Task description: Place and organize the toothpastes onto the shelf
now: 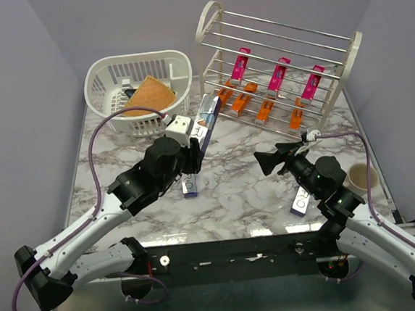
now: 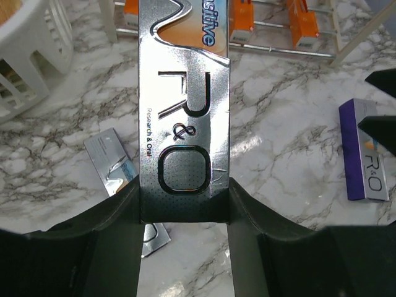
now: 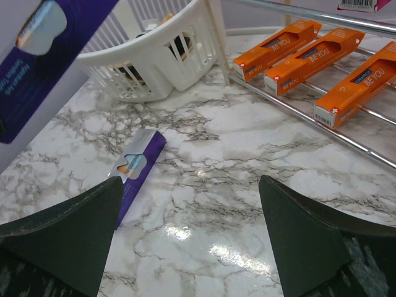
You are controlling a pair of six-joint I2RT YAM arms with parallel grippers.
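Note:
My left gripper raises the carton outward next and lets it go on the bare rods of the empty top level's basket-side end (image 1: 238, 27), which lies above and outward.
My left gripper (image 1: 198, 143) is shut on the lower end of a large silver toothpaste carton (image 2: 184, 117), which tilts up toward the left end of the shelf (image 1: 207, 24). My right gripper (image 3: 190, 182) hangs open over bare marble, with nothing between its fingers. A second silver carton (image 1: 189, 185) lies flat under the left arm. A third (image 1: 301, 202) lies beside the right arm. On the shelf, several orange cartons (image 1: 240, 101) rest on the lowest rods. Three pink cartons (image 1: 278, 74) lean on the tier above.
A white slotted basket (image 1: 113, 69) stands at the back left with a tan woven cone (image 1: 148, 95) in it. A small cream cup (image 1: 362, 177) sits at the right edge. Grey walls close in the marble table (image 1: 240, 196).

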